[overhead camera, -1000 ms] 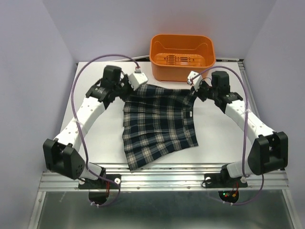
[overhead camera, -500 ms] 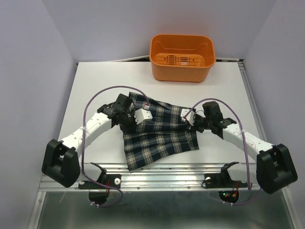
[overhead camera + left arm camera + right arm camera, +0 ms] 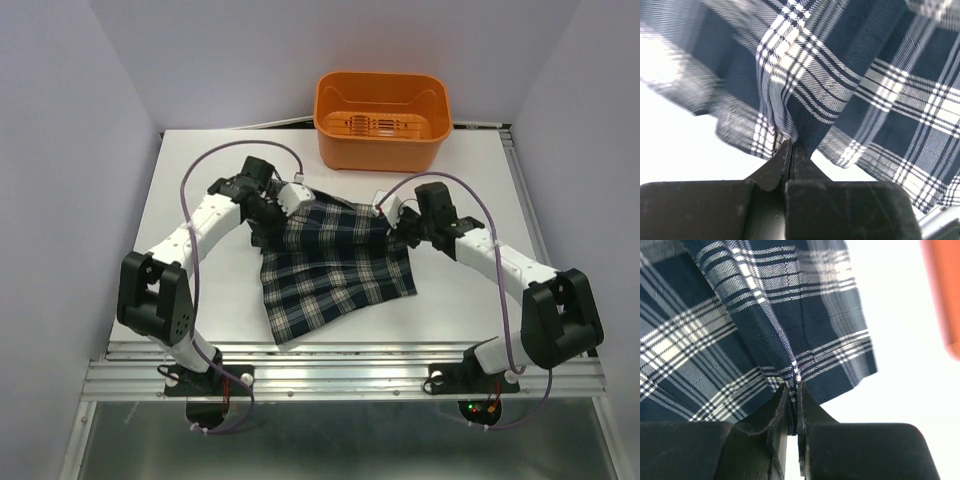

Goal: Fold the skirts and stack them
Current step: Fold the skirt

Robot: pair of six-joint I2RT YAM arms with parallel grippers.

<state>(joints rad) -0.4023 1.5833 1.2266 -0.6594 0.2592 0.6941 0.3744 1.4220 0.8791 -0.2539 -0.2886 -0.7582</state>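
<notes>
My right gripper next needs to lift, bring the skirt's pinched edge back over the skirt's near part, lower and release it, as that near part lies flat on the tabletop.
One dark navy-and-white plaid skirt (image 3: 335, 265) lies on the white table (image 3: 200, 170), its near hem toward the front edge. My left gripper (image 3: 272, 215) is shut on the skirt's far left edge; in the left wrist view the cloth (image 3: 840, 85) is pinched between the closed fingertips (image 3: 791, 147). My right gripper (image 3: 397, 226) is shut on the far right edge; in the right wrist view the cloth (image 3: 765, 325) runs down between the fingers (image 3: 792, 390). Both hold the far edge slightly raised.
An orange plastic basket (image 3: 381, 118) stands at the back of the table, beyond the skirt; its edge shows in the right wrist view (image 3: 945, 300). A metal rail (image 3: 340, 365) runs along the front edge. Lilac walls enclose left, right and back.
Both grippers carried the skirt's far edge toward the front, then back toward the basket. The skirt now looks shorter front to back than one second ago.
</notes>
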